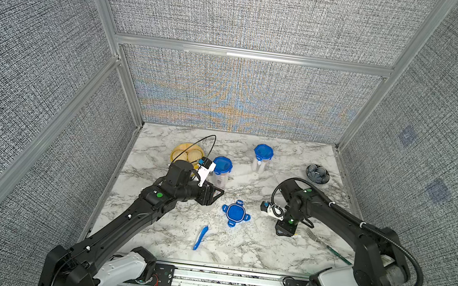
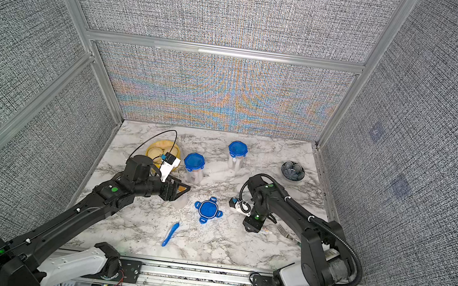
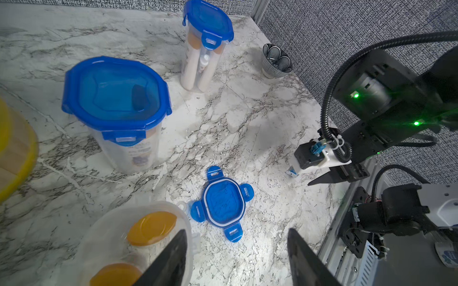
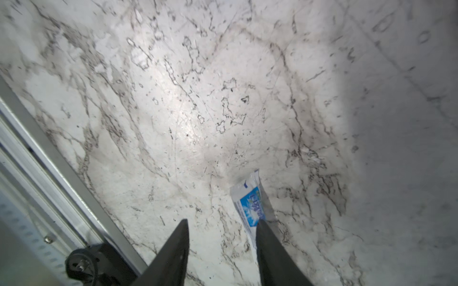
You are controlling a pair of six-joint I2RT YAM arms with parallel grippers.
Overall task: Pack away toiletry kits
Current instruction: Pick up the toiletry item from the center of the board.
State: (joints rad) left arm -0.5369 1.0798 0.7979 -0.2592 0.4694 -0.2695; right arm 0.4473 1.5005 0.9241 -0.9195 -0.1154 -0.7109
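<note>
My right gripper is above the toothpaste tube's printed body (image 4: 251, 207), which is closer to one finger than the other, so next I will move the gripper sideways and lower it around the tube there.
My left gripper (image 3: 237, 229) is open. One finger (image 3: 171, 257) lies over the rim of an open clear tub (image 3: 104, 222), and the other finger is over bare table. Two orange-capped white bottles (image 3: 151, 226) stand in that tub. The tub's blue lid (image 1: 235, 213) lies flat on the table with its four tabs spread. A blue toothbrush (image 1: 200, 237) lies near the front edge. My right gripper (image 4: 222, 220) is open and low over the table. A small toothpaste tube (image 4: 250, 203) lies beside one fingertip, partly inside the gap.
Two closed tubs with blue lids (image 1: 222, 170) (image 1: 262, 157) stand further back, both with kit items inside. A yellow steamer (image 1: 185, 153) is at the back left and a dark bowl (image 1: 318, 174) at the back right. A fork (image 1: 314, 237) lies by my right arm.
</note>
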